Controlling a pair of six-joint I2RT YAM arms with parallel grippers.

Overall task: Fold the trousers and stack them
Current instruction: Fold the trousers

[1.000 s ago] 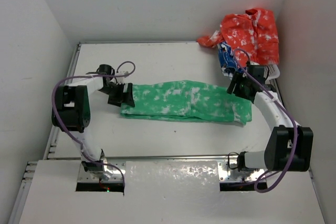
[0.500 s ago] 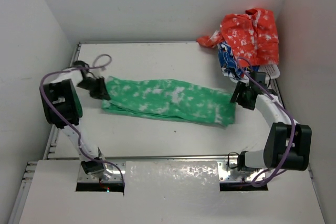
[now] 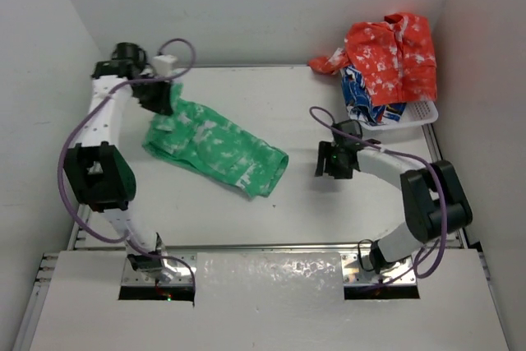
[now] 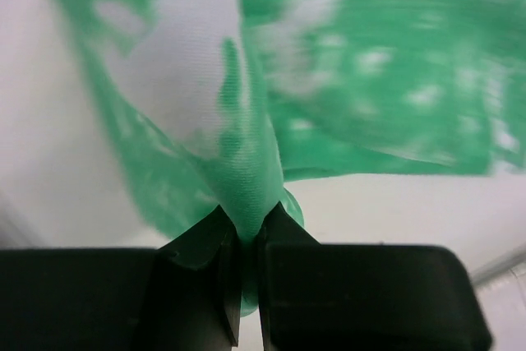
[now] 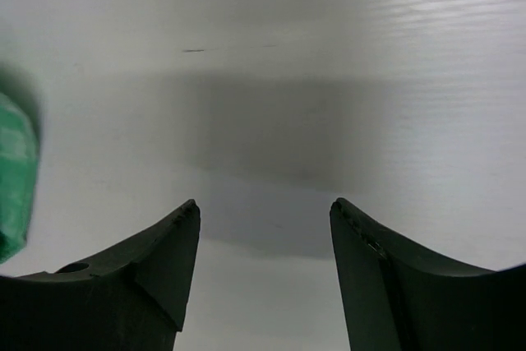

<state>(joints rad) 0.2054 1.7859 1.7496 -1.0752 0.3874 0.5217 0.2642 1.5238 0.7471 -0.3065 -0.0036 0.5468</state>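
The trousers' lower end (image 3: 265, 168) lies flat on the tabletop, so my left gripper will carry its fold to the right in the top view and release it onto that end.
The trousers (image 3: 215, 147), bright green with white blotches, lie slanted across the left half of the table, folded lengthwise. Their far-left end is raised. My left gripper (image 3: 162, 98) is shut on that end near the back-left corner. In the left wrist view a bunched fold (image 4: 246, 178) is pinched between the black fingers (image 4: 245, 221), and the rest of the trousers (image 4: 370, 80) hangs down blurred. My right gripper (image 3: 322, 159) is open and holds nothing, low over bare table to the right of the trousers' lower end. In the right wrist view its fingers (image 5: 265, 207) stand apart, with a green edge (image 5: 12, 170) at far left.
A white basket (image 3: 417, 114) at the back right holds a red patterned cloth (image 3: 390, 51) and a blue patterned one (image 3: 362, 98). White walls close in the table on three sides. Purple cables loop from both arms.
My left gripper shut on the trousers' left end and carried it up toward the back-left corner, dragging the cloth left. My right arm swung left from the trousers' right end toward the table's middle.
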